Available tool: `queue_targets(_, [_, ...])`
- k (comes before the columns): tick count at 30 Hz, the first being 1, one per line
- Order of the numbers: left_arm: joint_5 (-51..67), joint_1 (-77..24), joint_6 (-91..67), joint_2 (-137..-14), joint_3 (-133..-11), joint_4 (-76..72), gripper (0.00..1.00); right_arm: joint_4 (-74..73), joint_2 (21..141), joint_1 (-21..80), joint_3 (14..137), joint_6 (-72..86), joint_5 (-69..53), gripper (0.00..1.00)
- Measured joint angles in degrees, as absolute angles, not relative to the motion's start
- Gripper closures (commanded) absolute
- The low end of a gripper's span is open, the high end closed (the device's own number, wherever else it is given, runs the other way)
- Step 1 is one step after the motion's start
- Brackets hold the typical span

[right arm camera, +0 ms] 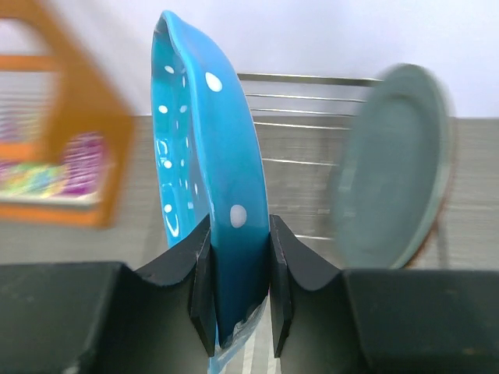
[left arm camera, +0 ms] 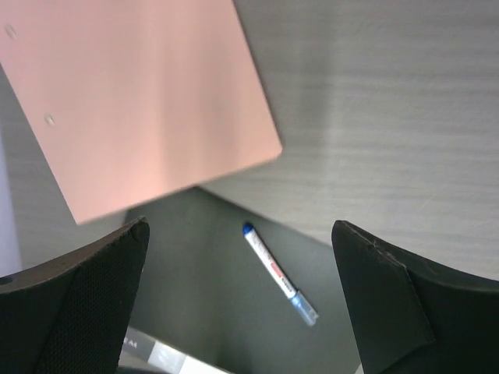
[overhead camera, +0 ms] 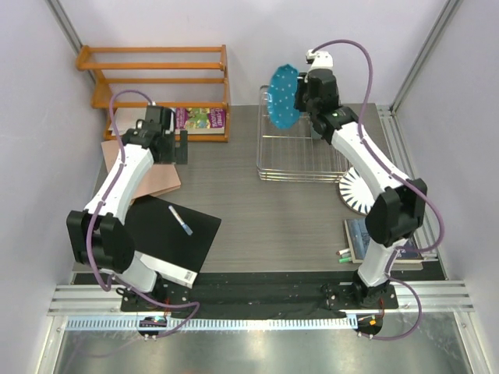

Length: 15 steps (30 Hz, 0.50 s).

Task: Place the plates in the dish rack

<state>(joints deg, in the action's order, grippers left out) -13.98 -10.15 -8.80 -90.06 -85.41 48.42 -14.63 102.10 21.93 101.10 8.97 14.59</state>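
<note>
Next, my right gripper shifts down and to its right in the wrist view, lowers to the empty wires beside the grey-green plate, and releases.
My right gripper (right arm camera: 238,234) is shut on the rim of the bright blue plate with white dots (right arm camera: 204,156) and holds it upright on edge. From above, this blue plate (overhead camera: 282,97) hangs over the far left corner of the silver wire dish rack (overhead camera: 300,156), with the right gripper (overhead camera: 299,97) beside it. A grey-green plate (right arm camera: 394,165) stands on edge in the rack to its right. A white plate with black radial stripes (overhead camera: 352,192) lies flat by the rack, partly under the right arm. My left gripper (overhead camera: 182,147) is open and holds nothing.
An orange wooden shelf (overhead camera: 156,76) stands at the back left with a colourful book (overhead camera: 201,118) by it. A pink board (left arm camera: 140,101) and a dark sheet (overhead camera: 175,238) with a blue pen (left arm camera: 279,273) lie under the left arm. A book (overhead camera: 373,238) lies front right.
</note>
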Motion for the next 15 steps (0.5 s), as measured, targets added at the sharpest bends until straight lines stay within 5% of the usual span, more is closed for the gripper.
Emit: queue_targets(15, [-20.84, -10.44, -10.28, -82.39, -74.76, 47.03, 0.00, -6.68, 112.57, 21.52, 105.25, -4.16, 36.47, 0.99])
